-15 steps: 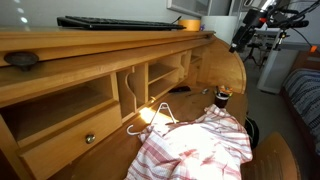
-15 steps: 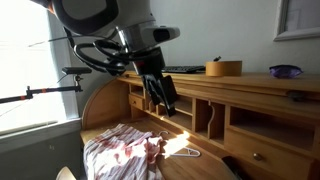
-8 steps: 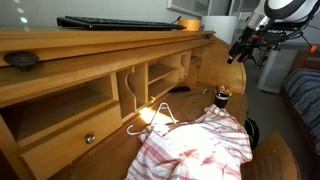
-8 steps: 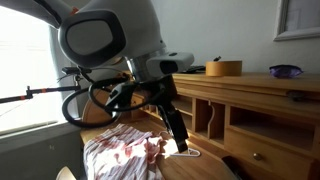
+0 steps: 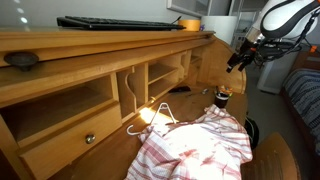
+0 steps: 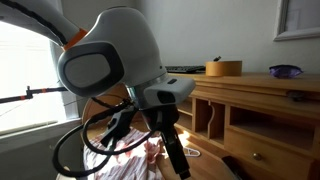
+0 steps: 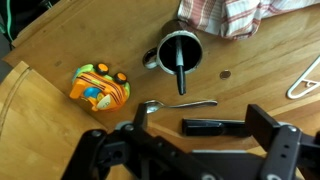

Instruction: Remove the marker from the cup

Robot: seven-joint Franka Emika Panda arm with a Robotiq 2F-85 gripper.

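My gripper comes down toward the cup next, open fingers astride the marker's end [image 7: 181, 82], as that end sticks out past the cup's rim below my gripper.
In the wrist view the small dark cup [image 7: 180, 48] stands on the wooden desk with a dark marker [image 7: 181, 68] leaning inside it, its end over the near rim. My gripper [image 7: 205, 135] is open and empty, its jaws spread wide above the desk, short of the cup. In an exterior view the cup [image 5: 222, 97] sits by the desk's curved side wall, and the gripper [image 5: 234, 62] hangs above and a little beside it. In an exterior view the gripper [image 6: 176, 158] points down, and the arm hides the cup.
A metal spoon [image 7: 180, 104] and a black stick-shaped object [image 7: 212, 126] lie between the gripper and the cup. An orange toy [image 7: 100, 88] lies beside them. A red-striped cloth [image 5: 195, 145] covers the desk front. A white hanger [image 5: 155, 115] lies near the cubbies [image 5: 150, 80].
The arm has swung over the desk and the gripper has come down toward the cup. The cup, marker and cloth have not moved.
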